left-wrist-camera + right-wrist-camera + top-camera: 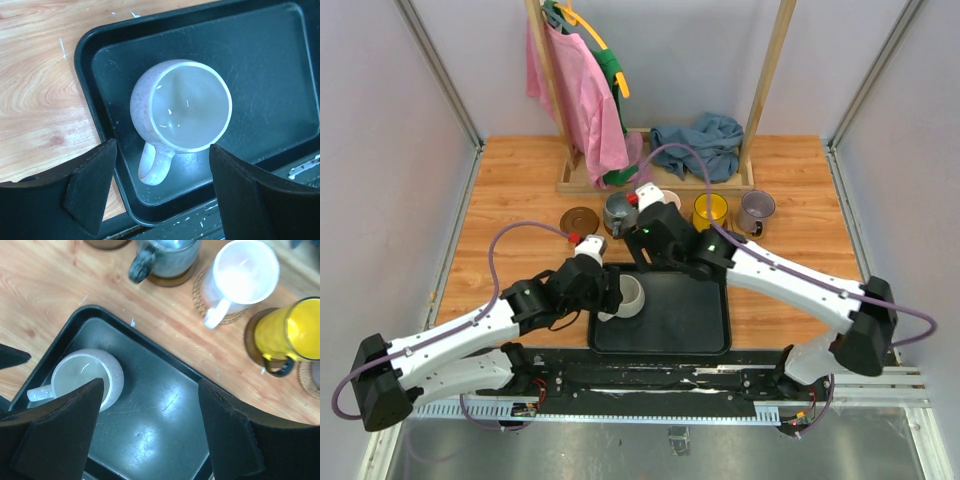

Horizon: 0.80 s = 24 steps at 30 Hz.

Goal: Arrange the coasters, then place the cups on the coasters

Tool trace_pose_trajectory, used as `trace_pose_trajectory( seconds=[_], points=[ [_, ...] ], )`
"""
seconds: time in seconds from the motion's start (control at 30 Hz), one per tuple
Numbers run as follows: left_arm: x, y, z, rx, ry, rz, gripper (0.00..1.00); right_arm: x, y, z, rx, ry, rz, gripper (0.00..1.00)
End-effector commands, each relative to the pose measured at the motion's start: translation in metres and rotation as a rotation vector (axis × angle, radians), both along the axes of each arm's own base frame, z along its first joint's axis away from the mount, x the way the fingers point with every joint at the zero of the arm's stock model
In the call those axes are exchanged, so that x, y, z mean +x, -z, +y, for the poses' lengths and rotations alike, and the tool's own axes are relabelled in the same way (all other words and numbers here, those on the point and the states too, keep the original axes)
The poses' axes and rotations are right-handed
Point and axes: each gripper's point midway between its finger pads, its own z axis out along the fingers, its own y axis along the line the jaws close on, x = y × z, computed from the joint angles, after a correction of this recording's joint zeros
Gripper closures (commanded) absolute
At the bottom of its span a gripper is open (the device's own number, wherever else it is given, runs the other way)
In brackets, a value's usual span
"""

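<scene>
I should lower my left gripper next with its fingers open, down onto the pale pink cup's handle (606, 316) (154, 166), because the handle is below the gripper and between my fingers.
A pale pink cup (181, 105) stands upright at the left end of the black tray (280, 60), its handle (155, 165) pointing towards my left gripper (162, 187). That gripper is open and just above the cup, touching nothing. In the top view the pink cup (630, 296) sits beside the left gripper (610, 298). My right gripper (150, 425) hangs open and empty over the tray (165, 410). Behind the tray a dark grey cup (165, 252), a white cup (245, 272) and a yellow cup (292, 330) each stand on a coaster. One dark brown coaster (580, 218) lies bare.
A lavender-grey cup (756, 210) stands at the right end of the row. Behind the row is a wooden rack (660, 180) with hanging pink and green clothes (582, 95) and a crumpled blue cloth (702, 140). Walls close in the table on both sides.
</scene>
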Motion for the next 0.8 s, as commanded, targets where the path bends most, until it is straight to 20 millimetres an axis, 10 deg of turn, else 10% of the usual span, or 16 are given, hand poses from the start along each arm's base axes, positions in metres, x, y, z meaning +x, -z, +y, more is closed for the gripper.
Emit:
trace_pose_trajectory(
  seconds=[0.0,0.33,0.77],
  points=[
    [-0.005,0.000,-0.007,0.090,0.118,0.028,0.21,0.011,-0.028,-0.041,0.031,0.112,-0.086,0.22],
    [-0.021,0.016,-0.011,0.145,0.166,0.162,0.31,0.015,-0.046,-0.104,0.127,0.266,-0.155,0.21],
    [-0.023,0.053,-0.017,0.194,0.174,0.246,0.46,0.013,-0.034,-0.107,0.125,0.282,-0.136,0.20]
  ],
)
